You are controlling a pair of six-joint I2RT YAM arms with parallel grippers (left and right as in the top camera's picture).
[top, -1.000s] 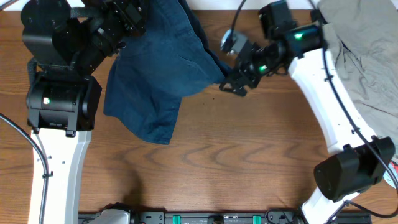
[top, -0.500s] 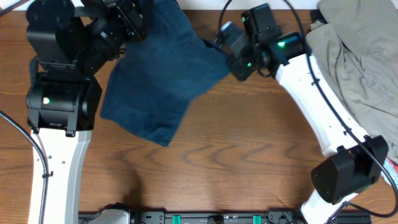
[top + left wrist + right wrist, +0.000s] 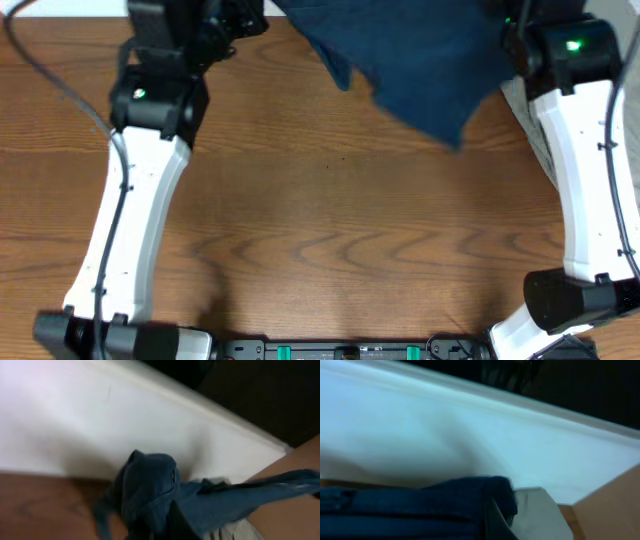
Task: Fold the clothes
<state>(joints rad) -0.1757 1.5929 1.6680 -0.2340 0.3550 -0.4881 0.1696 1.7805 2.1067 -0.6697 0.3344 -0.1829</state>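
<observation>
The blue garment [image 3: 420, 60] is hanging in the air. My right gripper needs to move down and back next, over the bare tabletop between my arms, to let go of it.
A dark blue garment [image 3: 420, 60] hangs spread in the air over the table's far edge, stretched between my two arms. In the left wrist view my left gripper [image 3: 167, 527] is shut on a bunched corner of this blue garment [image 3: 150, 485], with the rest trailing off to the right. The right gripper [image 3: 492, 520] is shut on the other side of the blue cloth [image 3: 410, 510], which runs off to the left in folds. Both sets of fingers are mostly buried in fabric. In the overhead view the grippers sit at the top edge, largely hidden.
A grey pile of clothes [image 3: 535, 130] lies at the right side, mostly behind the right arm [image 3: 580, 150]. The left arm [image 3: 140, 180] reaches up the left side. A white wall [image 3: 75, 420] stands just behind the table's far edge.
The right gripper closed on the blue garment's right corner. The right arm then lifted while the left came down a little, and both swung toward the far edge, raising the garment off the table and spreading it between them.
</observation>
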